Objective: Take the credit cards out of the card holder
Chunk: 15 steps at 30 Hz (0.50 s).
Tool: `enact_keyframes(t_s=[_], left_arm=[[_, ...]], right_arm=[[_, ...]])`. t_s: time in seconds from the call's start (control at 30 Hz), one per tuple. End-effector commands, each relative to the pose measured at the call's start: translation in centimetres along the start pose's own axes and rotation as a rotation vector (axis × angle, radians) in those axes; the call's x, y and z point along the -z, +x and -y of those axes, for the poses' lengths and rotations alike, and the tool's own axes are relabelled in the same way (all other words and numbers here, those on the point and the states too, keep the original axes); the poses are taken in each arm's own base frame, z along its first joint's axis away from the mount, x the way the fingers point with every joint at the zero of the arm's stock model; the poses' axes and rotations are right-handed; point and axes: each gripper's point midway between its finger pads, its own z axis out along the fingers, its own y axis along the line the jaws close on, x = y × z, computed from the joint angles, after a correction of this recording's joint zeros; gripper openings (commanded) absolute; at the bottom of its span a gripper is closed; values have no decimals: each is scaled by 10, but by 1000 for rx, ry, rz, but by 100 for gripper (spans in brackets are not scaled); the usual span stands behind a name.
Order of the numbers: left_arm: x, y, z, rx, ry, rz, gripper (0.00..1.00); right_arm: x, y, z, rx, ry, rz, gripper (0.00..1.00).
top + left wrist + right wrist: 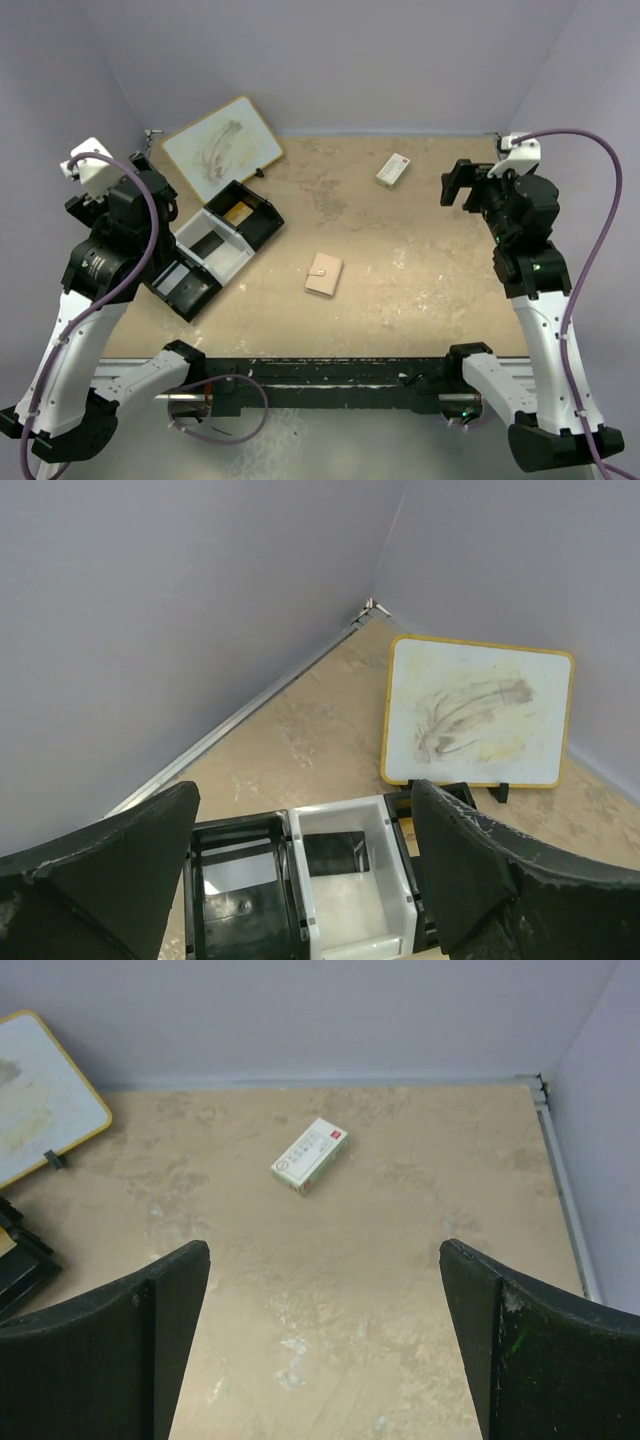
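Observation:
The side of the tray between the white and yellow-card sections is below my left gripper and to its right in the top view, so my left gripper needs to lower across onto it.
The card holder point(323, 274), a small tan wallet with a snap tab, lies shut on the table near the middle, in the top view only. No cards show on it. My left gripper point(158, 200) is open and empty, raised at the far left over the tray; its jaws stand wide in the left wrist view point(305, 865). My right gripper point(456, 185) is open and empty, raised at the far right; in the right wrist view point(325, 1345) bare table shows between its fingers. Both grippers are well apart from the card holder.
A black-and-white three-compartment tray point(232, 268) lies left of the card holder; in the left wrist view point(300, 880) a dark flat card lies in its white compartment. A yellow-rimmed whiteboard point(221, 146) is at the back left. A white box with a red mark point(393, 169) is at the back right.

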Motion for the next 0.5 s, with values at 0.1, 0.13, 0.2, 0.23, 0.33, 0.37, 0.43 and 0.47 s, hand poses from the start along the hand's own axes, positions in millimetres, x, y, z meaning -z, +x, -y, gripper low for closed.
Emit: enact_keyframes(t_s=[0.1, 0.13, 0.2, 0.23, 0.33, 0.37, 0.43, 0.47], left_arm=[[-17, 31, 26, 38, 75, -54, 90], [-19, 41, 32, 40, 99, -77, 91], [-23, 63, 45, 51, 154, -127, 93], [-25, 75, 51, 64, 177, -153, 94], [-32, 114, 69, 78, 235, -248, 96], [-33, 127, 75, 73, 254, -285, 96], [-35, 155, 85, 66, 283, -365, 96], [-35, 168, 90, 61, 293, -403, 95]], right_arm=[[1, 24, -13, -111, -65, 41, 100], [-1, 32, -16, -126, -83, 37, 100], [-3, 50, -24, -161, -121, 18, 100], [-4, 59, -27, -176, -140, 3, 100], [-9, 85, -38, -206, -195, -49, 99], [-12, 94, -41, -213, -211, -76, 100], [-17, 110, -47, -233, -239, -121, 99], [-18, 118, -49, -242, -248, -149, 99]])
